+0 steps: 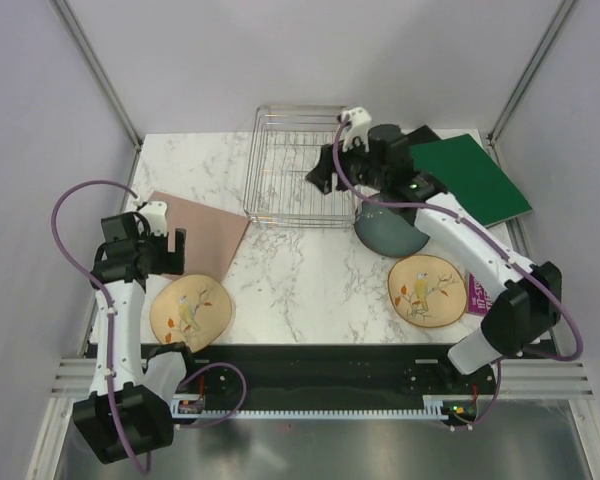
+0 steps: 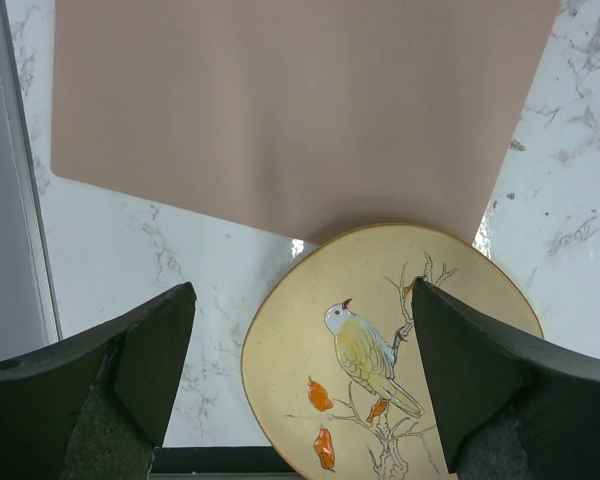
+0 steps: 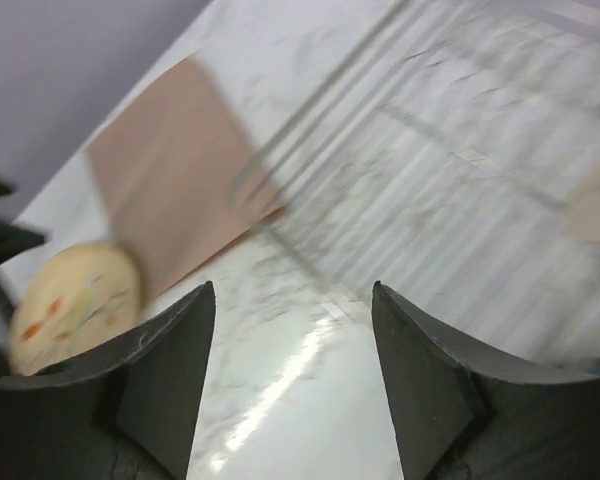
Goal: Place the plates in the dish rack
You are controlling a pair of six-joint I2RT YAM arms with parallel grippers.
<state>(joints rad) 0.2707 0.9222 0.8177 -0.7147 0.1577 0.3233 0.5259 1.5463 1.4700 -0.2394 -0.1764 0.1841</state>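
Note:
Next, my right gripper swings back, down and to the left in the top view to a bird plate, onto the bird plate's clear rack-side edge [image 1: 228, 307] [image 3: 132, 306].
The dish rack [image 1: 298, 165] is a silver wire basket at the back middle of the table. My right gripper [image 1: 325, 176] hangs over the rack's right side, open, with nothing between its fingers; its own view is blurred and looks across the rack [image 3: 450, 170]. A dark slate-blue plate [image 1: 388, 233] lies just right of the rack's near corner. In front of it lies a cream bird plate [image 1: 427, 290]. Another bird plate [image 1: 190, 312] lies near left. My left gripper [image 2: 300, 370] stands open above that plate's [image 2: 380, 350] far edge, not touching it.
A pink mat [image 1: 205, 235] lies left of the rack, its near edge by the left bird plate. A green binder [image 1: 470, 178] rests at the back right. A purple item [image 1: 477, 296] sits by the right arm. A pale blur [image 3: 595, 205] shows in the rack.

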